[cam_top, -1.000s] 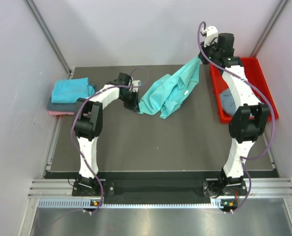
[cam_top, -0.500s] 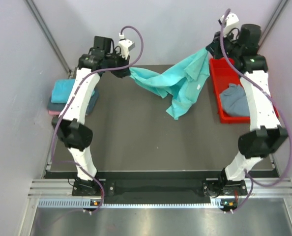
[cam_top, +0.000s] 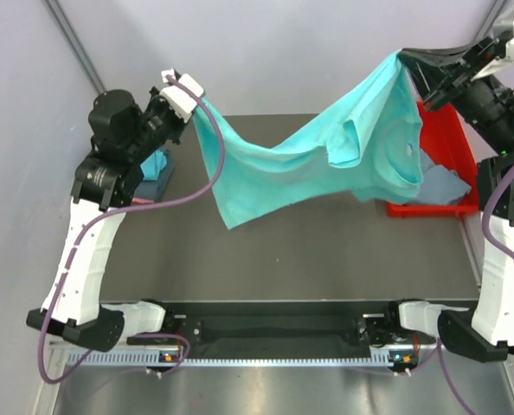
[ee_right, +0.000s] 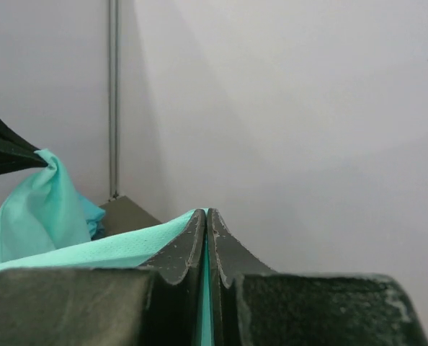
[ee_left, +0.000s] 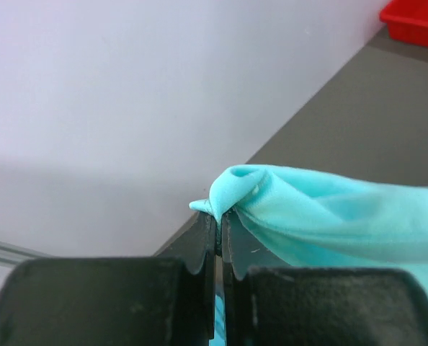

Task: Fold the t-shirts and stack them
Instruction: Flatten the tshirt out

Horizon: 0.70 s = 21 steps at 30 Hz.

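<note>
The left gripper brings the t-shirt's corner down across to the open dark mat and releases it next, since that's below and to the gripper's right in the top view.
A turquoise t-shirt [cam_top: 326, 160] hangs spread in the air between my two grippers, high above the dark table. My left gripper [cam_top: 192, 104] is shut on its left corner, seen in the left wrist view [ee_left: 219, 213] with cloth [ee_left: 329, 216] trailing right. My right gripper [cam_top: 401, 57] is shut on the other corner; the right wrist view [ee_right: 206, 213] shows cloth [ee_right: 77, 252] pinched between the jaws. A slate grey-blue t-shirt [cam_top: 443, 183] lies crumpled in the red tray [cam_top: 447, 143]. A folded stack of t-shirts [cam_top: 156, 166] sits at the far left, mostly hidden by my left arm.
The dark table mat [cam_top: 283, 251] lies below the hanging shirt. White enclosure walls stand close on the left, back and right. The red tray's corner shows in the left wrist view [ee_left: 416, 18].
Both grippers have risen and pulled apart, lifting the turquoise shirt off the table and stretching it out in the air. The left arm has swung up and to the left.
</note>
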Available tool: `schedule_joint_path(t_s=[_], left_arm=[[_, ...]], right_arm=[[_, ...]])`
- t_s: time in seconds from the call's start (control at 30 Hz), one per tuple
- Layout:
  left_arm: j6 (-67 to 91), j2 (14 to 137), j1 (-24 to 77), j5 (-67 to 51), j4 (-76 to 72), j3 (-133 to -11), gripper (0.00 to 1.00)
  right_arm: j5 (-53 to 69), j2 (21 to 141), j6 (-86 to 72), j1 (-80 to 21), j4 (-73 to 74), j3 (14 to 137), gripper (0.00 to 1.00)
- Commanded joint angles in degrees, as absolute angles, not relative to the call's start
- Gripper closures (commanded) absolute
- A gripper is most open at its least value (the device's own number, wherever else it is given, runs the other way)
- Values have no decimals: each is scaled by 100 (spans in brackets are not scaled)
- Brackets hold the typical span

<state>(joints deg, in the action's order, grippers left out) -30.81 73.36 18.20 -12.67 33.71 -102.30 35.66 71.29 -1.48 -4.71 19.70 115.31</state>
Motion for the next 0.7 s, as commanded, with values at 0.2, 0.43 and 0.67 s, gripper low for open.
schedule_joint_path(t_s=[0.2,0.43,0.67], left_arm=[[-3288,7259,1811,-1406,2778,-8176,100],[-2725,8479,1810,-1547,2654,-7620,100],[-1741,10562,1802,-1609,2672,-8603,95]], right_arm=[[3217,7048,-343,-466,1758,9083,100],[3261,8197,-343,-466,1556,7762,100],[2857,9482,-324,-299,1345,7698,100]])
